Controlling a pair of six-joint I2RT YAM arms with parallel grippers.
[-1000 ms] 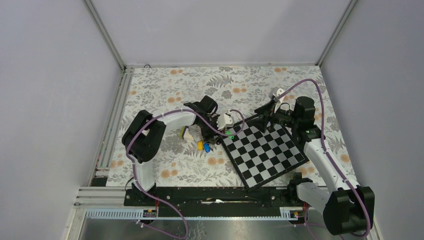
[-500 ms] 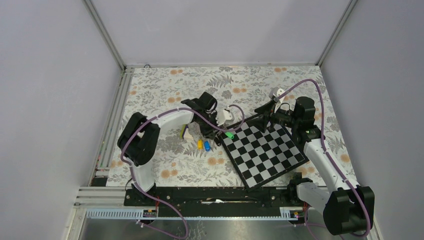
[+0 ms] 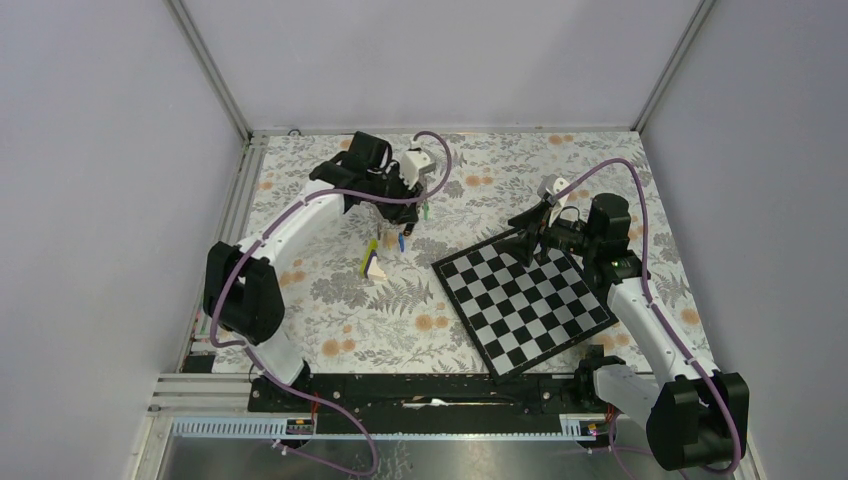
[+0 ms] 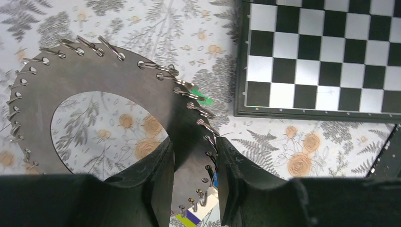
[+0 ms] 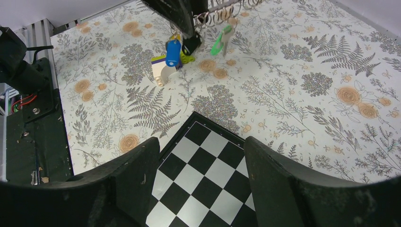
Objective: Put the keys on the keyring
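The disc goes down toward bare floral cover [image 4: 106, 125] next and my left gripper releases it there, since that cover shows through the raised keyring's hole.
My left gripper [image 4: 194, 142] is shut on the keyring [image 4: 94, 80], a flat grey disc with a wide hole and small wire loops along its rim. It holds the keyring in the air over the back of the table, where the left gripper [image 3: 398, 200] shows in the top view. Keys dangle from the rim: a blue key [image 5: 173, 53], a green key [image 5: 218, 41] and a black-headed key [image 5: 191, 43]. The green key [image 3: 426, 211] and the blue key [image 3: 402, 241] also hang below the gripper in the top view. My right gripper [image 5: 201, 142] stands open and empty over the chessboard's far corner.
The chessboard [image 3: 520, 300] lies askew at the right of the floral table cover. A lime-and-white wedge [image 3: 372, 268] sits on the cover below the hanging keys. Grey walls enclose the table, with a metal rail [image 3: 225, 250] along the left edge.
My left gripper closed on the keyring and carried it, keys dangling, up and back from beside the chessboard's corner. The right arm has not moved.
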